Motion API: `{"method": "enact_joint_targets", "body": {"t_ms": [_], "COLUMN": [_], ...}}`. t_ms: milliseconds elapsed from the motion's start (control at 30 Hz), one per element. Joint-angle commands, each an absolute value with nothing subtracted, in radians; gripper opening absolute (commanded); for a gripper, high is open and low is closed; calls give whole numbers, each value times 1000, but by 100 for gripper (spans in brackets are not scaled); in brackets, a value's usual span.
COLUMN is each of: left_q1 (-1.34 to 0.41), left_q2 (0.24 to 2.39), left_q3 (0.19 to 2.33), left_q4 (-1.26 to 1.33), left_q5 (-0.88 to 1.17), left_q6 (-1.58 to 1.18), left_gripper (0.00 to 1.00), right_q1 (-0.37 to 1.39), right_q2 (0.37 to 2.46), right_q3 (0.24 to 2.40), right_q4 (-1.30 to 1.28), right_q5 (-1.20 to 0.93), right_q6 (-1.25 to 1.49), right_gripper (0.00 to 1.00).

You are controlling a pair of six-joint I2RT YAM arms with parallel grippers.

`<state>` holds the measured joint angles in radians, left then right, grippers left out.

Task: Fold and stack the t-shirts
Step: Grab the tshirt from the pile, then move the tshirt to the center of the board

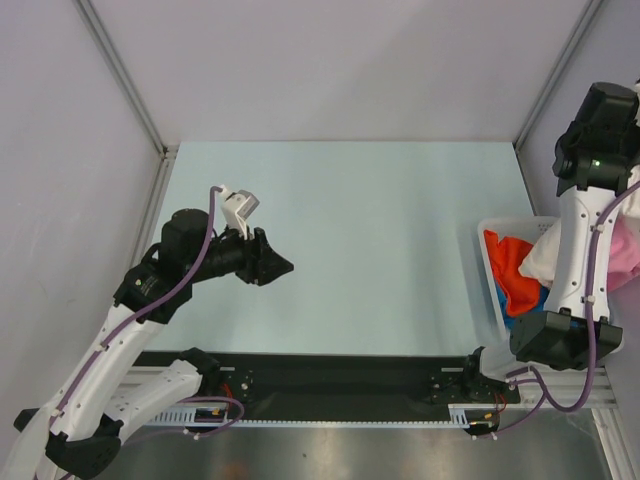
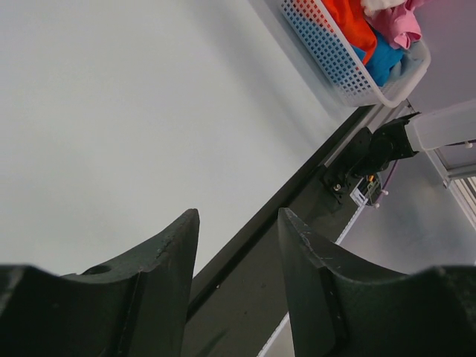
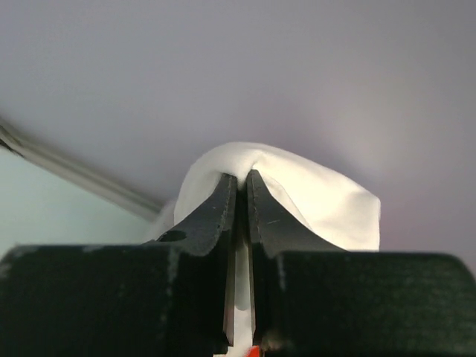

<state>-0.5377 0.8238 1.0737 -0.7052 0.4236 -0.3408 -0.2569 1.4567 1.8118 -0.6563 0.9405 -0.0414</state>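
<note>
White cloth still trails in the bin (image 1: pixel 487 250), so my right gripper raises it next, then swings it over the middle of the table.
The t-shirts lie bunched in a pale plastic bin (image 1: pixel 487 250) at the table's right edge. There I see an orange t-shirt (image 1: pixel 508 262), a bright blue t-shirt (image 1: pixel 520 300), a pink t-shirt (image 1: pixel 622 255) and a white t-shirt (image 1: pixel 545 255). My right gripper (image 3: pixel 242 177) is shut on a fold of the white t-shirt (image 3: pixel 320 201), lifted with the wall behind it. In the top view the right arm hides that gripper. My left gripper (image 1: pixel 275 265) is open and empty above the left part of the table, its jaws (image 2: pixel 238 216) apart.
The left wrist view shows the bin (image 2: pixel 335 67) with the orange (image 2: pixel 349 18), pink (image 2: pixel 401 22) and blue (image 2: pixel 379 56) cloth. A black rail (image 1: pixel 340 375) runs along the near table edge. Grey walls close the back and both sides.
</note>
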Motion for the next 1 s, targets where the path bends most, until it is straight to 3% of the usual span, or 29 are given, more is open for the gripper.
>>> {"method": "enact_joint_targets", "body": {"t_ms": [0,133,233,367,400,467,633,733,800,833,867,933,967], "left_q1": [-543,-543,-543,-543,-543,-543,-543,-545,-543,-543,-543,-545,-543], "left_q2": [815,822,821,802,799,805,792,721,690,683,681,693,704], "left_q3": [1121,1141,1158,1207,1238,1276,1384,1373,1352,1339,1324,1263,1237], "left_q4": [-675,-689,-696,-693,-701,-715,-776,-799,-825,-836,-848,-880,-890], "left_q5": [436,433,413,335,312,238,126,38,28,29,34,58,67], "left_q6": [-354,-362,-380,-416,-422,-454,-524,-569,-586,-604,-615,-640,-647], "left_gripper": [52,53,62,76,83,85,79,85,87,89,90,92,92], "right_q1": [-239,-145,39,355,455,559,872,929,930,931,928,930,930], "right_q2": [1439,1561,1608,1539,1519,1457,1365,1292,1230,1212,1206,1207,1206], "right_q3": [2015,2322,2482,2364,2297,2237,2088,1892,1753,1617,1576,1478,1442], "right_q4": [-314,-253,-192,-17,-32,-69,-437,-596,-637,-618,-641,-682,-708], "right_q5": [951,922,920,1014,1035,1068,997,896,739,680,636,533,505], "right_q6": [-140,-225,-319,-427,-407,-272,114,345,477,489,515,581,586], "right_gripper": [0,0,0,0,0,0,0,0,11,23,63,94,99]}}
